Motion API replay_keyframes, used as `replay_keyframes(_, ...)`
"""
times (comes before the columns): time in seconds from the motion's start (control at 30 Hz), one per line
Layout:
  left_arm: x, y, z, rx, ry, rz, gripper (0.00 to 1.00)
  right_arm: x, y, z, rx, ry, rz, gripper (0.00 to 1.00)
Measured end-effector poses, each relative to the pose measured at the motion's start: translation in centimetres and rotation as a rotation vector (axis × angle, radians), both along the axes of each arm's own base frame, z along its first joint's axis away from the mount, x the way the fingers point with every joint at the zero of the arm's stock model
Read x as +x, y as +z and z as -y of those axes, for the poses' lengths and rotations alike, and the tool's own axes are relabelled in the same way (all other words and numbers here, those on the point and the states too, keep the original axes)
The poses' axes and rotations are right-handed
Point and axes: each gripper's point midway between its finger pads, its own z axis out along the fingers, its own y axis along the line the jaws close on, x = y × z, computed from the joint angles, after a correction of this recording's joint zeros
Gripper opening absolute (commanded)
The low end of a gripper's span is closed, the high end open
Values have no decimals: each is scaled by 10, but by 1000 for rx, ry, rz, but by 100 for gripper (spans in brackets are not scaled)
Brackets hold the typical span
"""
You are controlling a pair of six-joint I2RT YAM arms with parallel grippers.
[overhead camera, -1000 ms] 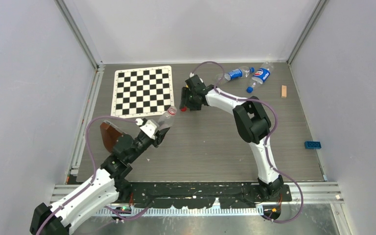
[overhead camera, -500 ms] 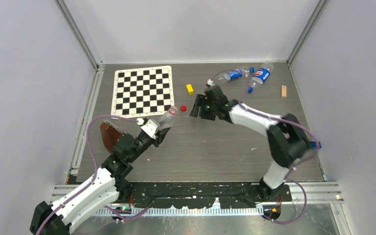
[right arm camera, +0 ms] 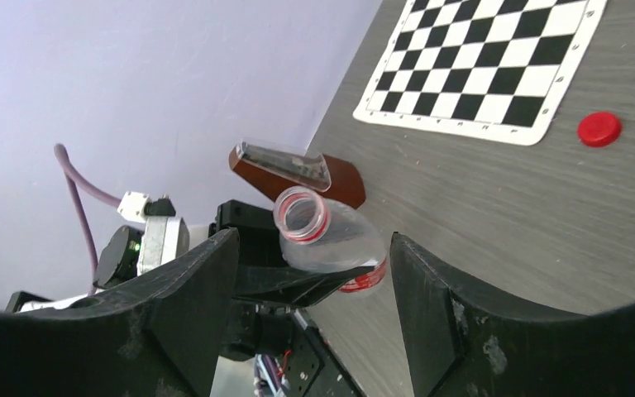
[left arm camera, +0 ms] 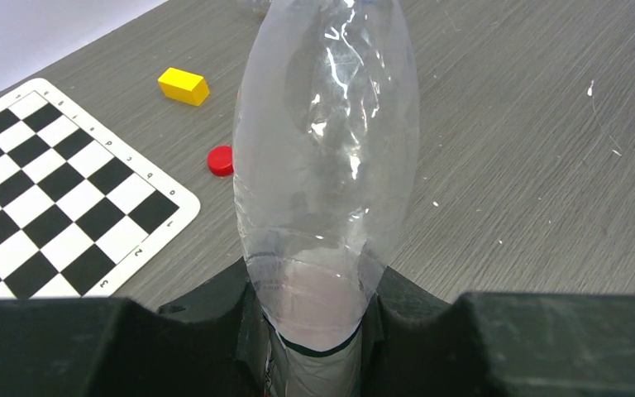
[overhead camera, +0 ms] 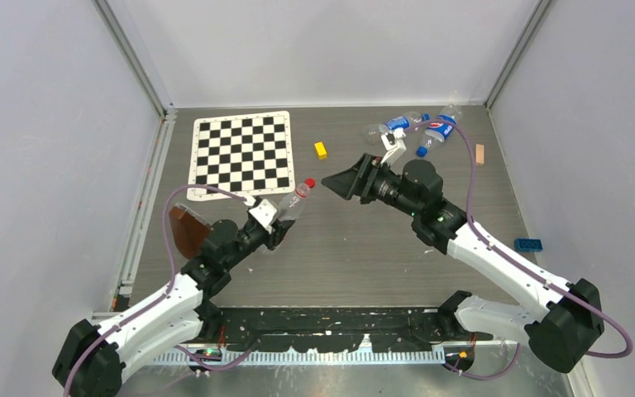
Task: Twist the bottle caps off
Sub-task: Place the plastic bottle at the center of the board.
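My left gripper covers only the bottle's body, so next I need to move my right gripper to the left in the top view and close it around the bottle's ringed neck (overhead camera: 302, 190) (right arm camera: 304, 218).
My left gripper (left arm camera: 318, 331) is shut on the lower body of a clear bottle (left arm camera: 327, 165) with a red-and-white label, held tilted above the table (overhead camera: 288, 207). Its mouth (right arm camera: 301, 213) is open, with only a red ring round the neck. The red cap (overhead camera: 309, 183) lies loose on the table beside the checkerboard corner (left arm camera: 221, 160) (right arm camera: 599, 129). My right gripper (overhead camera: 336, 184) is open and empty, facing the bottle's mouth from the right (right arm camera: 314, 306). Two blue-labelled bottles (overhead camera: 393, 126) (overhead camera: 438, 130) lie at the back right, one with a blue cap (overhead camera: 421, 152).
A checkerboard mat (overhead camera: 240, 153) lies at the back left. A yellow block (overhead camera: 321, 150) sits to its right. A brown object (overhead camera: 186, 230) stands by the left arm. A wooden block (overhead camera: 479, 154) and a blue brick (overhead camera: 529, 244) lie along the right side.
The right arm has swung out to the right. Its gripper has drawn back from the red cap, turned towards the bottle's mouth and opened wider. The left arm has shifted the bottle slightly right.
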Motion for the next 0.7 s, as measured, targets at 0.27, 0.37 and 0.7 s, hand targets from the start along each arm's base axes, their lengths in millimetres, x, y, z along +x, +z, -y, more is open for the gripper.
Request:
replay_keyframes(0.27,-1,3,7,-12,-30,-16,23,-18,-28,-27,-78,91,-30,73)
replay_keyframes(0.37,-2,5,9,-17,-40,-16,23,-19,-40,-34,-110,106,-49,73)
replay_keyframes(0.7,-5,5,17,-32,-81,-34,23,-21,-44,-45,-138,113,-40,73)
